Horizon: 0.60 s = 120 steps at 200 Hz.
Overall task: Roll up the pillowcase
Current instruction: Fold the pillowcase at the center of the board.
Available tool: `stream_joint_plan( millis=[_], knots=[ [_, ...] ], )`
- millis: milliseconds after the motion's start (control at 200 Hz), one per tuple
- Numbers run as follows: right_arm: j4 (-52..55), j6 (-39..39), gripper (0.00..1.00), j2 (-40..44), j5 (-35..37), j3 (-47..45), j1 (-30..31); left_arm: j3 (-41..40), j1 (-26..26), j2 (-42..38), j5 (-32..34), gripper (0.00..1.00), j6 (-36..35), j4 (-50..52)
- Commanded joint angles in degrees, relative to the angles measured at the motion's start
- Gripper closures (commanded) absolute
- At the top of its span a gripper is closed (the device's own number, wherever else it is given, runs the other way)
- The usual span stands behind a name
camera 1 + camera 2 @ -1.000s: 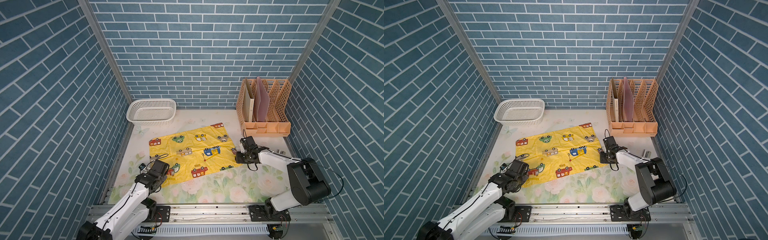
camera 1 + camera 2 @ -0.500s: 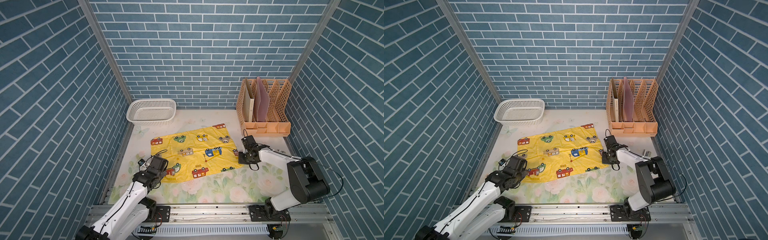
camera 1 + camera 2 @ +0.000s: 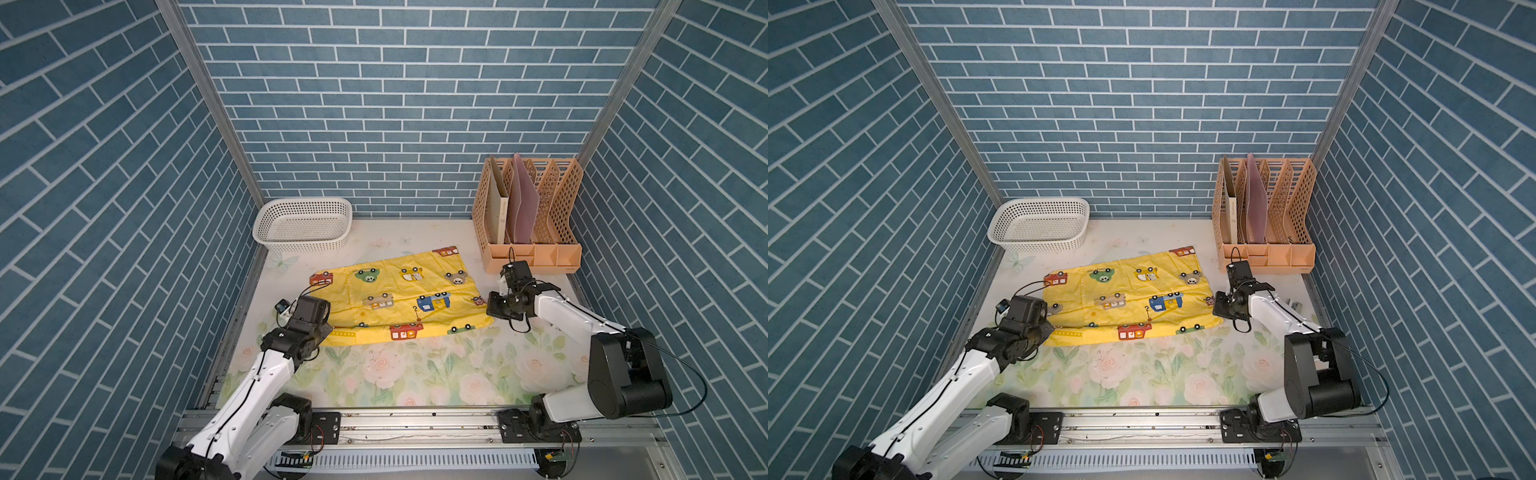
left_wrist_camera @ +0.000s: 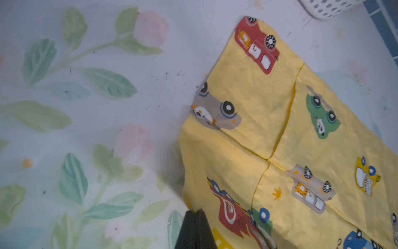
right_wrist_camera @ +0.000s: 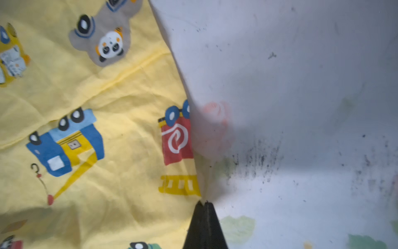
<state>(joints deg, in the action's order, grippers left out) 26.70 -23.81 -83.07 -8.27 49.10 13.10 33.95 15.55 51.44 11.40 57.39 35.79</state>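
Observation:
My right gripper should lift the pillowcase's hem outward over the flat pillowcase next and let go of it at the pillowcase's far corner (image 3: 453, 252) beside the file rack, which lies outward.
The pillowcase (image 3: 395, 299) (image 3: 1129, 299), bright yellow with cartoon vehicles, lies spread on the floral table covering in both top views. Its near edge is bunched into a low fold. My left gripper (image 3: 320, 332) (image 4: 196, 212) is at the near left corner, and its fingers are shut on a raised pinch of the yellow cloth (image 4: 269, 120). My right gripper (image 3: 490, 309) (image 5: 204, 202) is at the right edge. It is shut on the hem, which lifts there.
A white perforated basket (image 3: 303, 226) stands at the back left. A peach file rack (image 3: 530, 224) holding folders stands at the back right, just behind the right arm. Blue brick walls close in on three sides. The floral covering (image 3: 415, 374) lies in front of the cloth.
My right gripper has shut on the right hem. The left gripper has carried its corner toward the back, so the pillowcase's near edge now lies further from the front rail.

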Motion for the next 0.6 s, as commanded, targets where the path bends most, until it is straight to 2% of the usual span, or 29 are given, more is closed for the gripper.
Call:
stream_joint_plan(
  millis=[0, 200, 595],
  knots=[
    [0.0, -1.5, 1.00, -0.3, -4.2, 3.5, -0.3, 3.3, -0.7, 1.5, 0.2, 1.00, -3.5, -1.3],
    [-3.1, -4.2, 1.00, -2.8, -13.2, 8.0, -1.1, 8.7, -2.5, 4.7, -0.4, 1.00, -6.8, -2.7],
    [-4.5, -5.0, 1.00, -13.0, -16.6, 23.0, -2.4, 14.7, -10.5, 12.1, -2.9, 1.00, -12.4, -10.5]
  ],
)
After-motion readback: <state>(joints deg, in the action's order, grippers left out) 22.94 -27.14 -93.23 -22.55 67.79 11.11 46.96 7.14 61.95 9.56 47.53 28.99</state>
